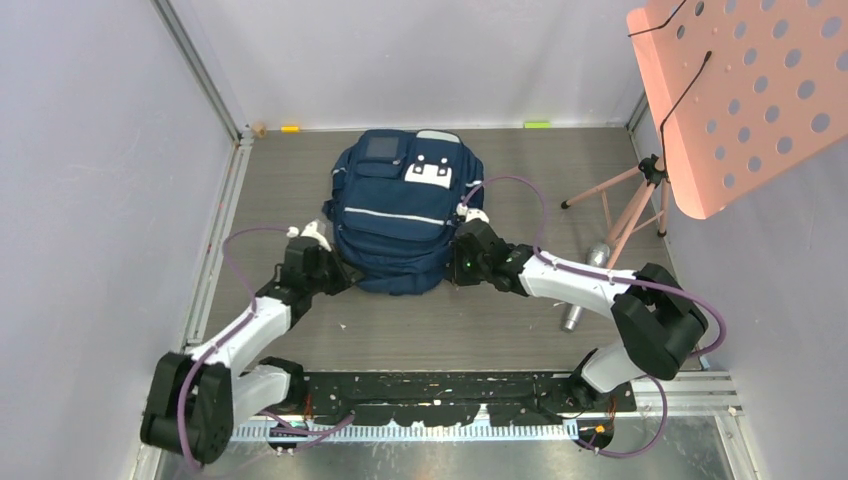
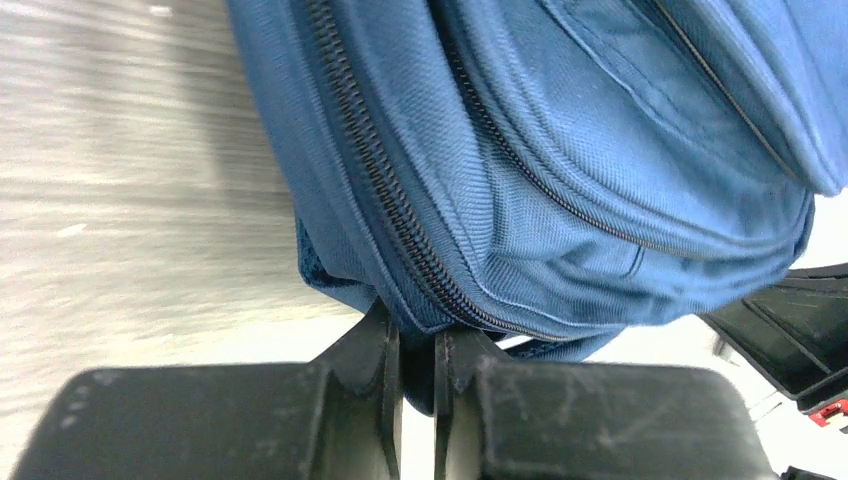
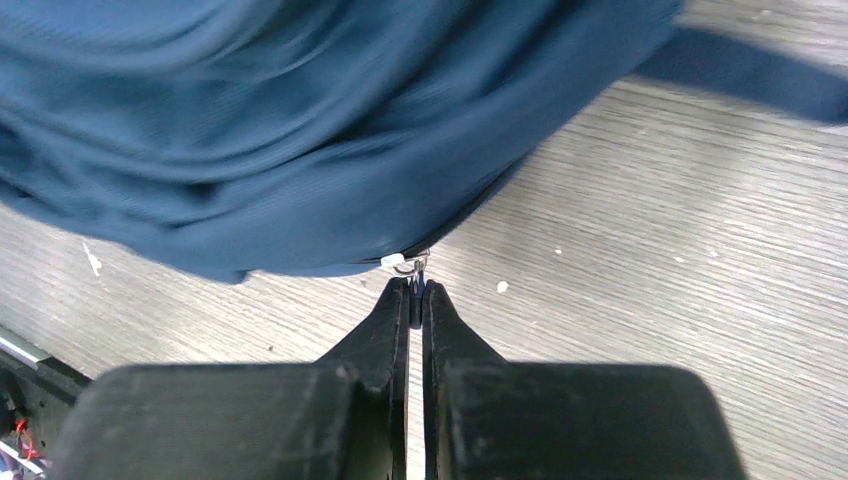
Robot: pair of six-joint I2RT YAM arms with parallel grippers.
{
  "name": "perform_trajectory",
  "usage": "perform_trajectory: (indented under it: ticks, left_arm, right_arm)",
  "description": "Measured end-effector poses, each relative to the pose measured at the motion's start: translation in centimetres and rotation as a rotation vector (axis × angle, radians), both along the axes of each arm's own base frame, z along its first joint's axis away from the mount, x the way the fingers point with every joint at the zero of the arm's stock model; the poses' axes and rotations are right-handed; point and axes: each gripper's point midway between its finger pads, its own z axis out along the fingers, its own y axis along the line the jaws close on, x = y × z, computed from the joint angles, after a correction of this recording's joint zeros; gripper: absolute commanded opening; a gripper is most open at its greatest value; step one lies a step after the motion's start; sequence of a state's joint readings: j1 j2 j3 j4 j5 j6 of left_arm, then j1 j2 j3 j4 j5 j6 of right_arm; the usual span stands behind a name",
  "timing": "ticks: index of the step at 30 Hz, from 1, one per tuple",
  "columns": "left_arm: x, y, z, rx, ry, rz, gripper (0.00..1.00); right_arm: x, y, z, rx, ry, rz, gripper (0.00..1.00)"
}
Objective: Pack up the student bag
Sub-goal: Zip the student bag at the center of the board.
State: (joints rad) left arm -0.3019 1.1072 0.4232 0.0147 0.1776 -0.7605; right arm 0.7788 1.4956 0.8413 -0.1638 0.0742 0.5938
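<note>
My right gripper should draw the zipper pull (image 3: 413,275) outward around the bag's near corner toward the bag's strap and open next, since the zipper pull I hold sits at that corner.
The navy blue student bag (image 1: 400,215) lies on the wooden table, its near end held up by both grippers, front pocket with white patches facing up. My left gripper (image 1: 335,275) is at its near left corner, shut on a fold of the bag's fabric (image 2: 420,350) beside a closed black zipper (image 2: 400,215). My right gripper (image 1: 462,262) is at the near right corner, shut on the zipper pull (image 3: 413,275), a small metal tab hanging from the bag's edge (image 3: 300,200). The bag fills the top of both wrist views.
A silver bottle (image 1: 583,290) lies on the table right of the bag, by my right arm. A pink perforated music stand (image 1: 740,90) on a tripod (image 1: 625,205) stands at the back right. Grey walls enclose the table on three sides.
</note>
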Motion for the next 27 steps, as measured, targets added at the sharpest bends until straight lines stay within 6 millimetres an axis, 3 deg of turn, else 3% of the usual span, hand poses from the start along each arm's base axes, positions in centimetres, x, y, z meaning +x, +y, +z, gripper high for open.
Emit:
perform_trajectory:
  ticks: [4,7,13,27]
  left_arm:
    - [-1.0,4.0,0.3,0.012,0.015,0.073,0.00]
    - [-1.9,5.5,0.4,0.014,0.033,0.097,0.00]
    - [-3.0,6.4,0.5,-0.029,0.067,0.097,0.00]
    - [-3.4,6.8,0.4,-0.049,0.077,0.077,0.00]
  right_arm:
    - [0.4,-1.3,-0.3,-0.020,0.011,-0.026,0.01]
    - [0.9,-2.2,-0.6,-0.025,0.020,-0.042,0.00]
    - [1.8,-3.1,-0.8,-0.016,0.025,-0.045,0.00]
    - [5.6,-5.1,-3.7,-0.023,0.073,-0.053,0.00]
